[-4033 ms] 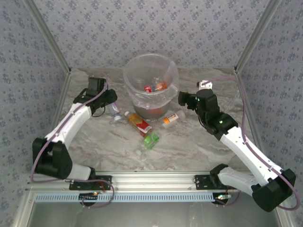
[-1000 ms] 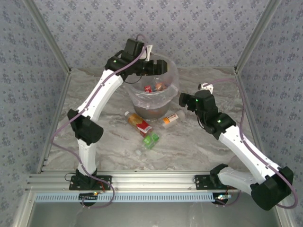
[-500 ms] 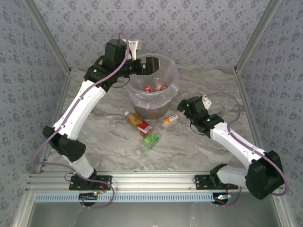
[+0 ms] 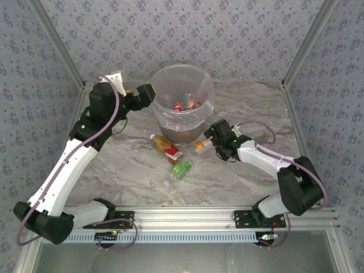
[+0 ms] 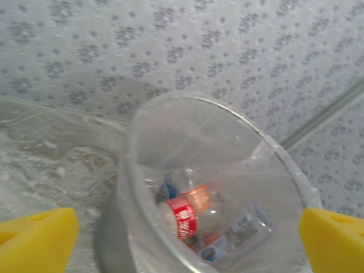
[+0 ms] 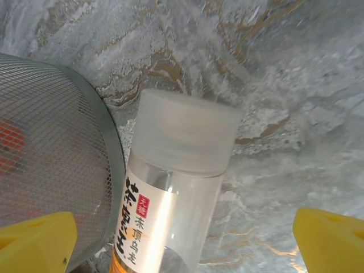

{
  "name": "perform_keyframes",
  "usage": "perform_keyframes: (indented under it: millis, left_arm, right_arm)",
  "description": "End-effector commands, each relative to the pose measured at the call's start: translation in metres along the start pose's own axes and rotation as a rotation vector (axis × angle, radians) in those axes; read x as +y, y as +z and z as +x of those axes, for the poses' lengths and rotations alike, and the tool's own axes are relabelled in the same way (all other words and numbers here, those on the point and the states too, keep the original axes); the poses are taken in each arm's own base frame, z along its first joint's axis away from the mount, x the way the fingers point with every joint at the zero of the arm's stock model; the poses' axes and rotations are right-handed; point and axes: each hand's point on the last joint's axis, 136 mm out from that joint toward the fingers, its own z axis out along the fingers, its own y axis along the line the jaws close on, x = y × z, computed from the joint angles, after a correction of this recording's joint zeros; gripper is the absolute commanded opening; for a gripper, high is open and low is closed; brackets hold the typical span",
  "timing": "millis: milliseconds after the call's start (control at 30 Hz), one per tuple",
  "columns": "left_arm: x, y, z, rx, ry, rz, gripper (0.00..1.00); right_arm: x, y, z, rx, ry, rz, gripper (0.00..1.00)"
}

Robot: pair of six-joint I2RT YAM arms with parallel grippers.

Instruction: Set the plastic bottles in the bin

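Note:
The clear bottle still lies below the right gripper's open fingers, so the right gripper needs to move down toward the bin's base (image 6: pixel 51 142) and close on the bottle's labelled body.
The bin (image 4: pixel 170 116) stands at the back middle of the table, and several plastic bottles (image 4: pixel 185 105) lie inside it. My left gripper (image 4: pixel 149 94) hovers open by the bin's left rim, holding nothing. In the left wrist view the gripper (image 5: pixel 185 242) looks down into the bin (image 5: pixel 227 114) at a red-label bottle (image 5: pixel 183 216). My right gripper (image 4: pixel 209 138) is open above an orange-label, white-capped bottle (image 4: pixel 202 144), still nearing it. This bottle (image 6: pixel 170 193) lies just beyond the spread fingertips (image 6: pixel 37 242), against the bin's base (image 6: pixel 51 142). A red-label bottle (image 4: pixel 166 148) and a green one (image 4: pixel 182 168) lie in front of the bin.
The marble-patterned table (image 4: pixel 131 170) is closed in by patterned walls on the left, back and right. A metal rail (image 4: pixel 182 215) runs along the near edge by the arm bases.
The blue-label bottle left of the bin is gone from the table. My left arm rose over the bin, then drew back left, empty. My right gripper dropped toward the orange-label bottle.

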Motion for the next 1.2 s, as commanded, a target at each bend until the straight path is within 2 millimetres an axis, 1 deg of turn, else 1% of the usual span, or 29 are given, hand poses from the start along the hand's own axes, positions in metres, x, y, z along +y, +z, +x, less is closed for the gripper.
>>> perform_keyframes:
  millis: [0,133,300,367,500,567,700,800,967,1167]
  left_arm:
    - [0.02,-0.004,-0.008,-0.057,-0.051,-0.069,0.99]
    - [0.035,-0.008,-0.001,-0.047,-0.055,-0.117,0.99]
    - [0.049,-0.009,0.009,-0.029,-0.062,-0.157,0.99]
    - [0.055,-0.008,0.013,-0.016,-0.063,-0.174,0.99]
    - [0.065,-0.007,0.022,0.008,-0.071,-0.204,0.99]
    - [0.069,-0.007,0.025,0.016,-0.075,-0.216,0.99]
    - [0.076,-0.008,0.027,0.019,-0.08,-0.233,0.99]
    - [0.079,-0.009,0.026,0.015,-0.082,-0.244,0.99]
    - [0.082,-0.006,0.028,0.014,-0.096,-0.249,0.99]
    - [0.083,-0.001,0.031,0.028,-0.106,-0.246,1.0]
  right_arm:
    - [0.015,0.006,0.005,0.007,0.079,-0.014,1.0]
    - [0.017,0.016,0.012,0.016,0.087,0.014,0.99]
    - [0.01,0.027,0.023,0.031,0.098,0.058,0.96]
    - [0.011,0.031,0.026,0.034,0.092,0.065,0.95]
    - [0.013,0.039,0.031,0.035,0.069,0.081,0.93]
    - [0.015,0.045,0.032,0.028,0.029,0.083,0.92]
    - [0.0,0.054,0.033,0.015,-0.008,0.157,0.9]
    - [-0.012,0.053,0.031,-0.014,-0.047,0.205,0.9]
    - [-0.02,0.043,0.023,-0.079,-0.098,0.247,0.87]
    - [-0.029,0.047,0.029,-0.053,-0.103,0.251,0.8]
